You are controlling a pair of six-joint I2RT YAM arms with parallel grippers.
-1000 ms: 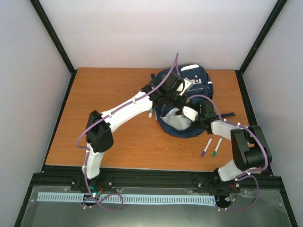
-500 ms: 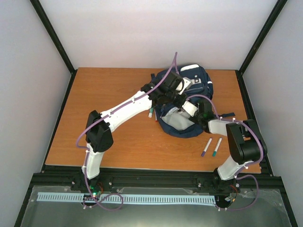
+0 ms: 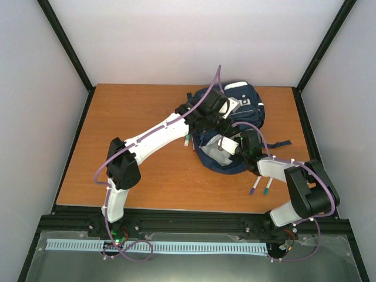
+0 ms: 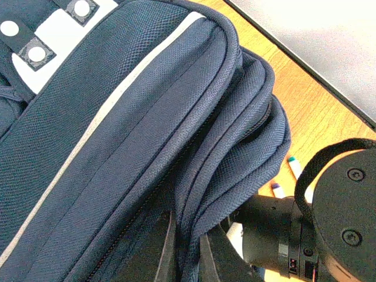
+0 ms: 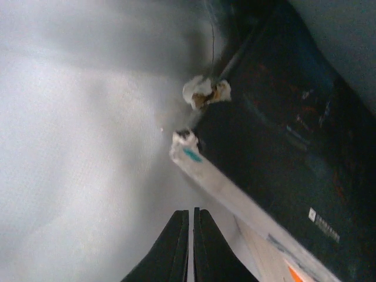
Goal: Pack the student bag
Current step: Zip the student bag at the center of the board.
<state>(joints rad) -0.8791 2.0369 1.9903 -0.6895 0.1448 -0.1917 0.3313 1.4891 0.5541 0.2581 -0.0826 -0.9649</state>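
Observation:
The bag's opening still gapes, so my left gripper will next draw back over the bag's pale grey lining (image 3: pixel 217 152) and release the fold of the bag's rim there.
The student bag (image 3: pixel 251 107), navy with white stripes, lies at the back right of the table with its mouth facing the arms. My left gripper (image 3: pixel 212 123) is shut on a fold of the bag's rim (image 4: pixel 187 252) and holds it up; the navy fabric (image 4: pixel 117 129) fills the left wrist view. My right gripper (image 3: pixel 227 145) reaches into the bag's mouth. In the right wrist view it (image 5: pixel 191 220) is shut with nothing between its fingers, over the pale grey lining (image 5: pixel 88 147). Beside it a dark flat item with a white edge (image 5: pixel 282 153) lies inside the bag.
Two markers (image 3: pixel 254 187) (image 3: pixel 268 187) lie on the wooden table in front of the bag, under the right forearm; their caps (image 4: pixel 276 189) (image 4: pixel 294 166) also show in the left wrist view. Another marker (image 3: pixel 187 140) lies left of the bag.
My right arm has moved left and deeper into the bag's mouth, its elbow dropping toward the near edge. The left arm has kept still, holding the rim.

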